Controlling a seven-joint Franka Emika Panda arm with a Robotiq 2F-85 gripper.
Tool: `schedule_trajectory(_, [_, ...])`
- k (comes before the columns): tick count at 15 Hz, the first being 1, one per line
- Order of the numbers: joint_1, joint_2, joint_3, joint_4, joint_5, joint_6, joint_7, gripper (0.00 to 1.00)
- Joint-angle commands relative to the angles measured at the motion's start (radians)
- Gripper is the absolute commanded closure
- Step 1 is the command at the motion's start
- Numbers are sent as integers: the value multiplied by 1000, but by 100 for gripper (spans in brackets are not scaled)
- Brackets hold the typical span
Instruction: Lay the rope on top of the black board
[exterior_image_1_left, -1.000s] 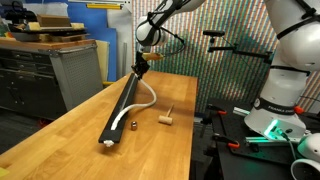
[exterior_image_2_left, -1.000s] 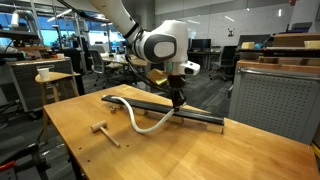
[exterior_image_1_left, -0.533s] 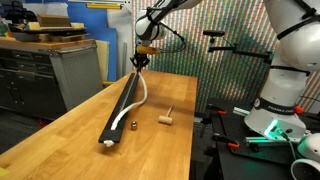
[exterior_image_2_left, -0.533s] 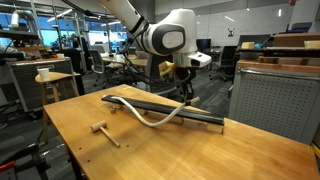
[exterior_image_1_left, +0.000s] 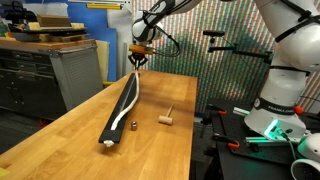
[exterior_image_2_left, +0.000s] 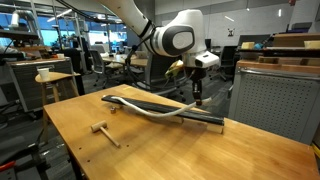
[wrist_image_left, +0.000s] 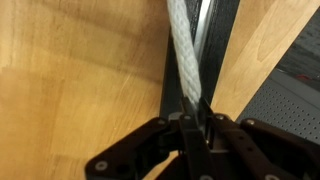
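Observation:
The rope's end hangs above the board, so the gripper lowers down and along toward the board's far end (exterior_image_2_left: 208, 118) next with a slight turn to release the rope.
The black board (exterior_image_1_left: 122, 107) lies lengthwise on the wooden table; it also shows in the other exterior view (exterior_image_2_left: 190, 113) and the wrist view (wrist_image_left: 215, 40). The white rope (exterior_image_1_left: 130, 93) runs along the board from its near end up to my gripper (exterior_image_1_left: 138, 60). In an exterior view the rope (exterior_image_2_left: 150, 110) lies almost straight along the board and rises to the gripper (exterior_image_2_left: 198, 99). The gripper is shut on the rope's end, held above the board's far end. In the wrist view the rope (wrist_image_left: 183, 55) runs from the jaws (wrist_image_left: 195, 112) over the board.
A small tan wooden mallet (exterior_image_1_left: 167, 117) (exterior_image_2_left: 100, 129) lies on the table beside the board. A small dark round knob (exterior_image_1_left: 131, 125) sits near the board's near end. A grey cabinet (exterior_image_1_left: 70, 70) stands beside the table. The table edge is close to the board's far end.
My gripper has moved along the board toward its far end, pulling the rope's end with it. The rope's loop beside the board has straightened and now lies along the board.

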Motion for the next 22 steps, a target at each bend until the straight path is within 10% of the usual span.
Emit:
schedule_trajectory(1, [2, 58, -23, 108, 18, -71, 123, 97])
schedule_trajectory(12, [-38, 183, -43, 281, -1, -146, 424, 97])
schedule_trajectory(22, [-14, 286, -6, 367, -26, -165, 417, 97])
